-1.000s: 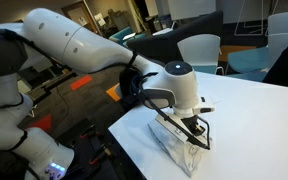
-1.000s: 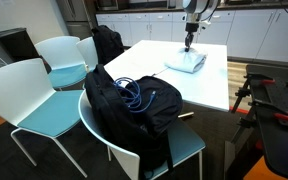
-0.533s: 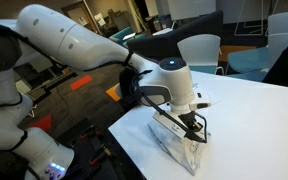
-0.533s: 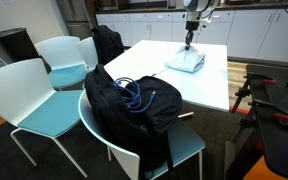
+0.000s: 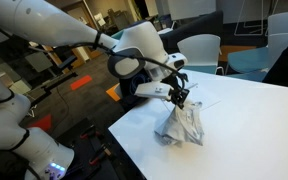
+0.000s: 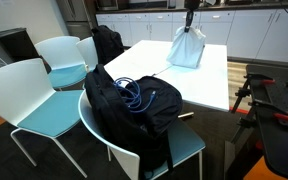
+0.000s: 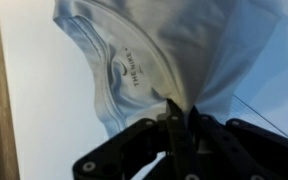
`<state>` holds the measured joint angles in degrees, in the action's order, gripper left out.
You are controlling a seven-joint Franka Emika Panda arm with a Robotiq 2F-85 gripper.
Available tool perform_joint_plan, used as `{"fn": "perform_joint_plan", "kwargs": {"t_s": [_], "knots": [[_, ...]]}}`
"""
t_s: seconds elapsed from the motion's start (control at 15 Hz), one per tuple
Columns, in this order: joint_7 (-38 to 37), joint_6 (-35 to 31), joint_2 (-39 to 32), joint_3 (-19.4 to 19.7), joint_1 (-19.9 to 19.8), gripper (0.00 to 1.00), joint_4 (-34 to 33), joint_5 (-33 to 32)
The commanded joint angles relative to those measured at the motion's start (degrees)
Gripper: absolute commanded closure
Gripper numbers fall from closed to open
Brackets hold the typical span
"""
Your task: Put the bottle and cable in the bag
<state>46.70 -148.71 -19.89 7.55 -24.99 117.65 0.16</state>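
Observation:
I will tilt my gripper toward the cabinets next, swing it away from them over the white table and let go of the shirt point(image 5: 182, 125), because the shirt's lower end already rests there.
My gripper point(image 5: 181, 97) point(image 6: 191, 22) point(image 7: 182, 112) is shut on a fold of a pale grey-white shirt point(image 5: 182, 125) point(image 6: 187, 50) point(image 7: 164, 50), which hangs from it with its lower end on the white table point(image 5: 249, 130) point(image 6: 144, 58). In an exterior view the black bag point(image 6: 134, 112) rests on a chair at the table's near side, far from the gripper. The thin blue cable point(image 6: 136, 93) lies in loose loops on top of the bag. The bottle is out of view.
White and teal chairs point(image 6: 39, 100) stand around the table. A second black pack point(image 6: 107, 42) sits on a farther chair. The robot's white base point(image 5: 24, 140) stands beside the table edge. Cabinets line the back wall.
The gripper has closed on the shirt and risen, pulling the fabric up from a flat heap into a hanging cone. The bag and cable have not moved.

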Motion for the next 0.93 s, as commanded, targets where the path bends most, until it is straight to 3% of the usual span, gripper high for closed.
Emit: {"fn": "perform_joint_plan", "kwargs": {"t_s": [0.0,0.07,0.13,0.33,0.53,0.6,0.87], "knots": [[-6.93,-0.94,11.1,3.48,7.67,0.98,8.79,-11.91],[-11.49,-0.94,13.03,4.43,10.1,0.98,10.17,-17.63],[-15.9,-0.31,13.94,8.89,16.12,0.98,10.5,-22.7],[-28.69,4.41,13.87,16.11,29.41,0.98,7.69,-38.02],[-40.55,10.74,14.71,12.8,34.48,0.98,9.4,-53.13],[-44.43,13.81,14.69,7.02,31.2,0.98,9.33,-57.63],[-56.85,25.92,12.59,-0.23,31.5,0.98,9.35,-69.28]]}}
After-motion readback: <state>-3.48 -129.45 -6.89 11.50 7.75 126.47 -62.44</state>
